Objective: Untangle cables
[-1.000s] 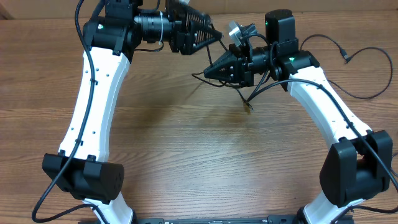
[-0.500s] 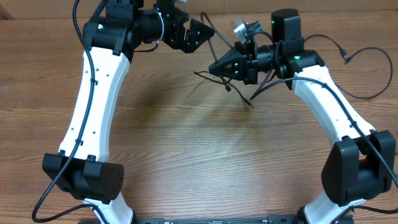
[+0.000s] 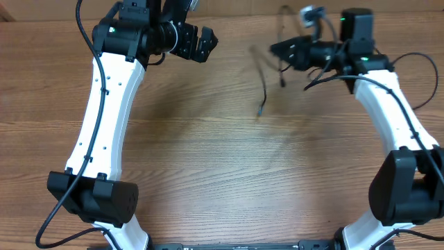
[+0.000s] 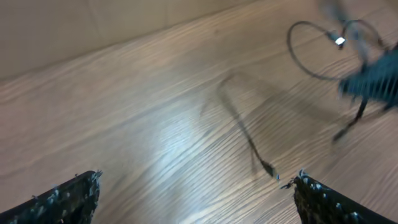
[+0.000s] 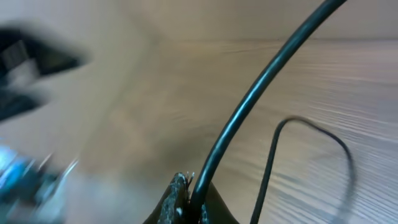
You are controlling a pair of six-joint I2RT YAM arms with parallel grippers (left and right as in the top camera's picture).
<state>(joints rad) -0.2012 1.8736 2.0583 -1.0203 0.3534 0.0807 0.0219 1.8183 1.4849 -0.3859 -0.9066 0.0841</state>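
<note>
The robot will carry its right gripper back, down and to the right in the overhead view, to bare wood short of the curved cable, since that spot is clear.
My right gripper (image 3: 276, 50) is shut on a thin black cable (image 3: 262, 87) and holds it above the table at the back right. The cable hangs blurred from the jaws, its plug end (image 3: 260, 113) low over the wood. In the right wrist view the shut jaws (image 5: 191, 202) pinch the cable (image 5: 267, 81), and a second thin strand (image 5: 311, 127) loops beyond. My left gripper (image 3: 199, 44) is open and empty at the back left. The left wrist view shows its spread jaws (image 4: 196, 193), with the cable (image 4: 245, 137) and its plug (image 4: 269, 168) ahead.
Another thin black cable (image 3: 424, 83) curves on the wood at the far right, behind my right arm (image 3: 388, 104). The table's back edge (image 3: 236, 15) runs close behind both grippers. My left arm (image 3: 104, 111) spans the left side.
My right gripper has moved right and toward the back with the cable. My left gripper has pulled back to the left and is open. The cable now hangs free between them.
</note>
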